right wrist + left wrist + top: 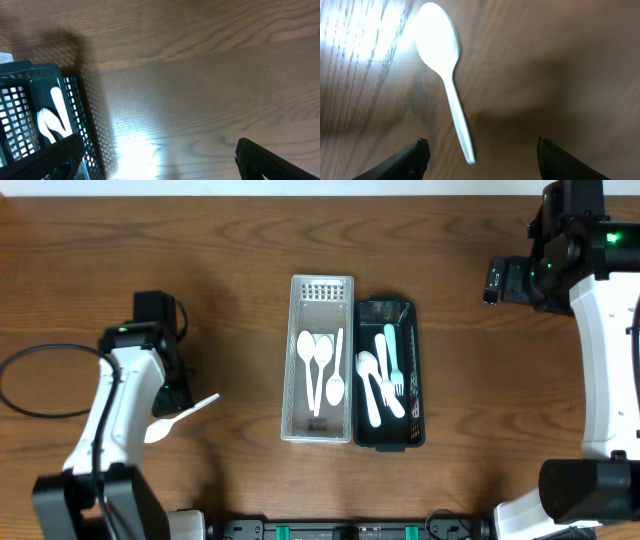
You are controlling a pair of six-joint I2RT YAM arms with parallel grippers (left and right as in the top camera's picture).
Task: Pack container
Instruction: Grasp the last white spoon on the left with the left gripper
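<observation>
My left gripper comes down next onto the spoon's handle near its bowl (182, 417) (451, 94), below the open fingertips. The handle's end already points between them.
A white plastic spoon (178, 418) lies on the wooden table left of the baskets; in the left wrist view the spoon (445, 75) lies flat with its handle end pointing between my fingers. My left gripper (480, 155) is open above the handle, touching nothing. A white mesh basket (321, 290) holds white spoons. A dark green basket (412, 315) beside it holds white and teal forks; its mesh corner shows in the right wrist view (75, 100). My right gripper (155, 160) is open and empty over bare table at the far right.
A black cable loop (30, 385) sticks out to the left from my left arm. The two baskets stand side by side in the middle.
</observation>
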